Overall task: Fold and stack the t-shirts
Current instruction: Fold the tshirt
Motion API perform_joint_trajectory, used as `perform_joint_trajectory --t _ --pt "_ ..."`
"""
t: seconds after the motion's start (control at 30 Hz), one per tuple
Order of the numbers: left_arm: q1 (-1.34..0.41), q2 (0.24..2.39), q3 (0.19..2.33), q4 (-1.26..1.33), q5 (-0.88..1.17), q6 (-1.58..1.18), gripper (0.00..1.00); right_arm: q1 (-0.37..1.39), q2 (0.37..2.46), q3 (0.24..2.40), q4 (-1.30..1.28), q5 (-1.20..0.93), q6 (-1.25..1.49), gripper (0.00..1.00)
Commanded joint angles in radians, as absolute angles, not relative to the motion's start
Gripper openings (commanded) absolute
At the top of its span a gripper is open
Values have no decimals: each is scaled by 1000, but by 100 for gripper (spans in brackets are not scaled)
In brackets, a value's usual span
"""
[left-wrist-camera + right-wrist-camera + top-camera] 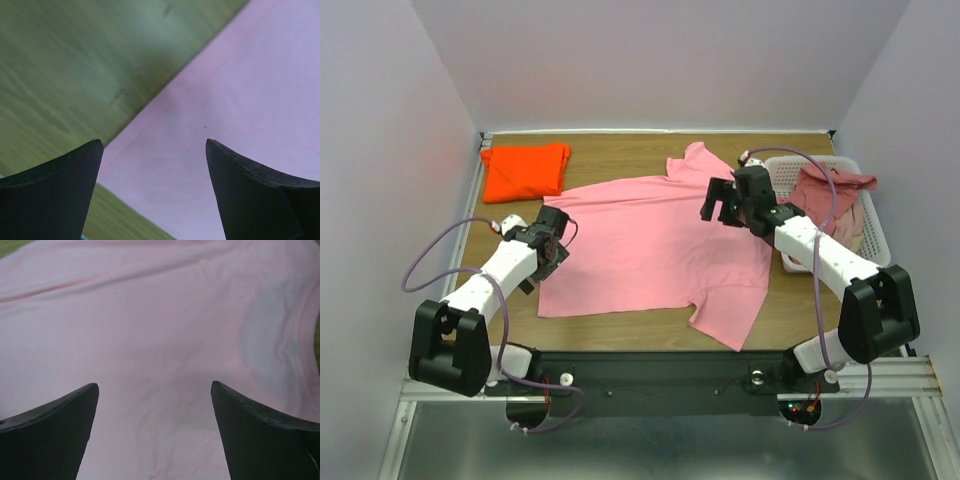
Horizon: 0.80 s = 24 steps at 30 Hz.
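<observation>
I will next move my left gripper back and lower its open fingers around the pink shirt's near hem corner (542,313) (106,176), which is below the gripper and closer to my base.
A bubblegum pink t-shirt (650,245) lies spread flat across the middle of the wooden table. My left gripper (554,240) is open and empty over the shirt's left hem edge; the left wrist view shows the pink cloth (240,100) between the fingers and its corner at the left finger. My right gripper (720,203) is open and empty above the shirt's upper right part near the collar; the right wrist view shows mostly pink cloth (150,330). A folded bright orange t-shirt (525,170) lies at the back left. A dusty rose t-shirt (832,190) sits crumpled in the basket.
A white plastic mesh basket (876,240) stands at the right side of the table. The wooden table (620,150) is walled in by white panels on three sides. Bare wood (75,75) shows left of the pink shirt.
</observation>
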State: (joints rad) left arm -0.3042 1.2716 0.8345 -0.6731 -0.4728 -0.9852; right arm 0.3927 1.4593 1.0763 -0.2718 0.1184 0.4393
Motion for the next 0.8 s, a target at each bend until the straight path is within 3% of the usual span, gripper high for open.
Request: perform_joint_trajectory --t 0.0,0.3,0.77 --pt "-293 1281 828 -847 -485 -1193 96 383 1390 1033 -267 181 491 100" --pt "-302 1089 710 -922 -445 -1332 98 383 1365 1000 -264 206 506 100" --pt "-397 1175 635 -769 -305 -1476 98 383 1339 983 -262 193 511 100"
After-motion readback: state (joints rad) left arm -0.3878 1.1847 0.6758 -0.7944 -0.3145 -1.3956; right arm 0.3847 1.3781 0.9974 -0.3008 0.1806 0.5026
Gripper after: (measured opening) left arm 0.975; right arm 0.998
